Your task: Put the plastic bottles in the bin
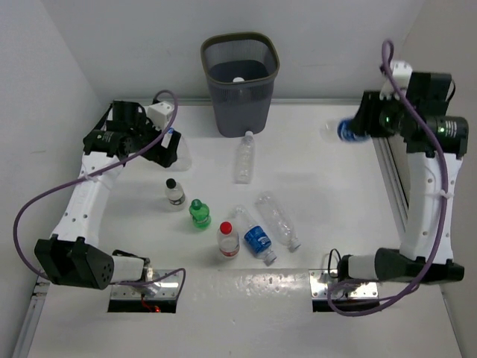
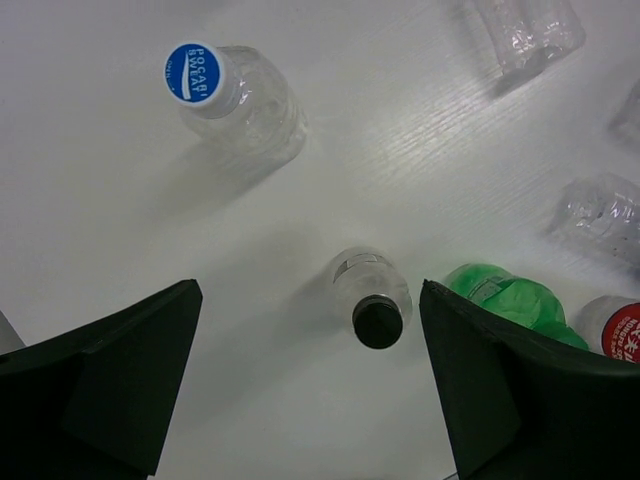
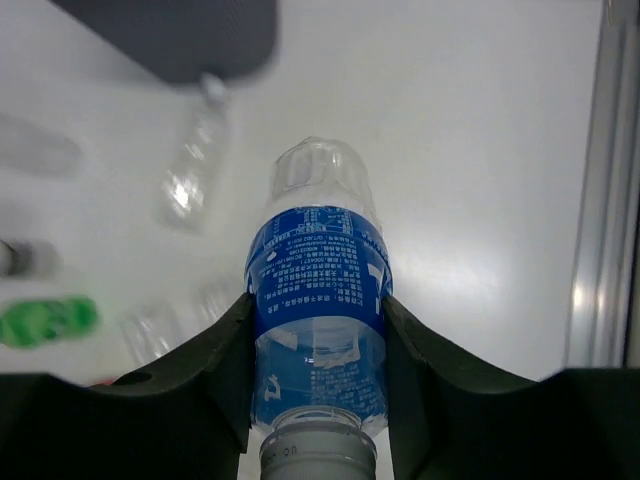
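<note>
I will next bring the bottle with my right gripper to the bin's opening [image 1: 240,67], which is outward and to the left in the top view, and let go of it there.
My right gripper [image 1: 350,130] is shut on a blue-labelled clear bottle [image 3: 318,290] and holds it in the air over the table's right side, right of the bin. The dark grey mesh bin [image 1: 242,112] stands at the back centre; a white cap shows inside it. My left gripper [image 1: 165,151] is open and empty above the table's left side, next to an upright blue-capped bottle [image 2: 230,95]. In the left wrist view the gripper [image 2: 310,370] hangs above an upright black-capped bottle [image 2: 375,300]. A green bottle [image 2: 505,295] and a red cap [image 2: 625,332] lie to its right.
On the table stand a black-capped bottle [image 1: 175,192], a green bottle [image 1: 199,214] and a red-capped bottle [image 1: 228,239]. A blue-labelled bottle [image 1: 258,240] and clear bottles [image 1: 277,218], [image 1: 244,156] lie flat. A metal rail [image 1: 395,179] runs along the right edge.
</note>
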